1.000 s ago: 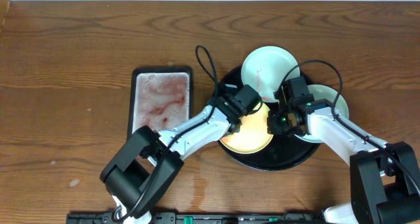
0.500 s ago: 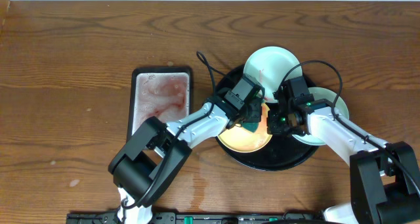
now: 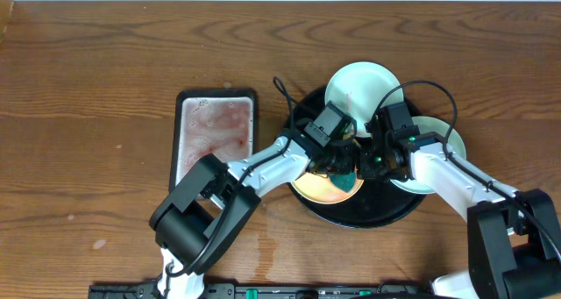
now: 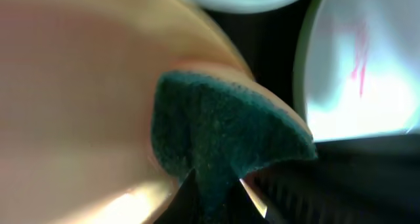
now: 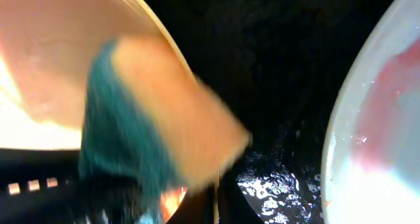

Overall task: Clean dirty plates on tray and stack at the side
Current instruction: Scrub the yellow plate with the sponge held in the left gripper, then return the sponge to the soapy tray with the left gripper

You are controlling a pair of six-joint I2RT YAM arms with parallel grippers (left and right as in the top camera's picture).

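Observation:
My left gripper should lift off the yellow plate [image 3: 320, 187], move over to the rectangular black tray [image 3: 213, 146] and let go of the green sponge there, because the tray's soapy water has clear room.
The pale yellow plate [image 3: 320, 187] lies on the round black tray [image 3: 386, 208]. My left gripper [image 3: 344, 169] is shut on a green sponge [image 3: 349, 181] and presses it on the plate's right part. The left wrist view shows the sponge [image 4: 223, 132] on the yellow plate [image 4: 79, 86]. My right gripper [image 3: 372, 164] is shut on the yellow plate's right rim [image 5: 65, 60], with the sponge [image 5: 144, 132] just beside it. One mint plate [image 3: 359, 87] with a red streak leans at the tray's far edge. Another mint plate [image 3: 440, 145], smeared red [image 5: 380, 138], sits at the right.
A rectangular black tray [image 3: 216, 132] of soapy red-stained water stands to the left of the round tray. Bare wood tabletop [image 3: 88, 115] lies to the left and at the back. The two arms meet over the round tray.
My left gripper has carried the sponge to the right and nearer across the yellow plate, up to the right gripper. The right gripper has stayed on the rim.

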